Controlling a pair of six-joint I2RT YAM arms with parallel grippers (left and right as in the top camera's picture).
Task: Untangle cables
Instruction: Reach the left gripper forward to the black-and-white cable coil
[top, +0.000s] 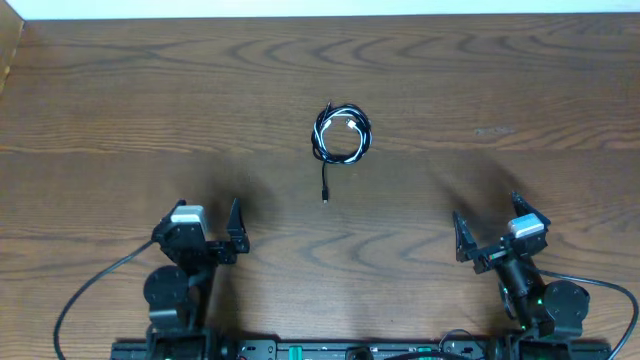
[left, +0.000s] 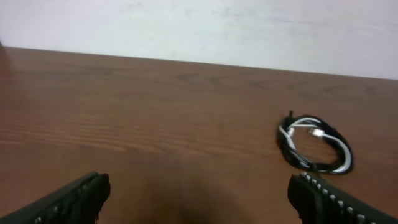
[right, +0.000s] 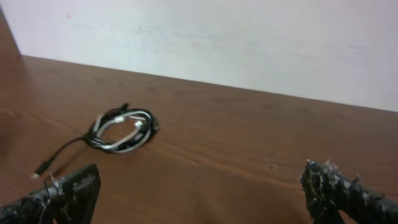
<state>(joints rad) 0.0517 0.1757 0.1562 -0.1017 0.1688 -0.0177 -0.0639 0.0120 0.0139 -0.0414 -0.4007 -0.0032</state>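
I need to reach outward with my left gripper next and tilt it downward, then lower it to the coil's side facing this arm (top: 318, 141) (left: 286, 145).
The cables (top: 341, 134) lie as one small coil of thin black and white cord twisted together at the table's middle, a black tail with a plug (top: 325, 199) trailing toward the front. The coil also shows in the left wrist view (left: 314, 150) and in the right wrist view (right: 120, 129). My left gripper (top: 225, 237) is open and empty at the front left, well short of the coil. My right gripper (top: 490, 236) is open and empty at the front right, also far from it.
The wooden table (top: 120, 110) ends at a pale wall along the back (top: 320, 8). Thick black wires loop from both grippers back to the front edge (top: 90, 290).
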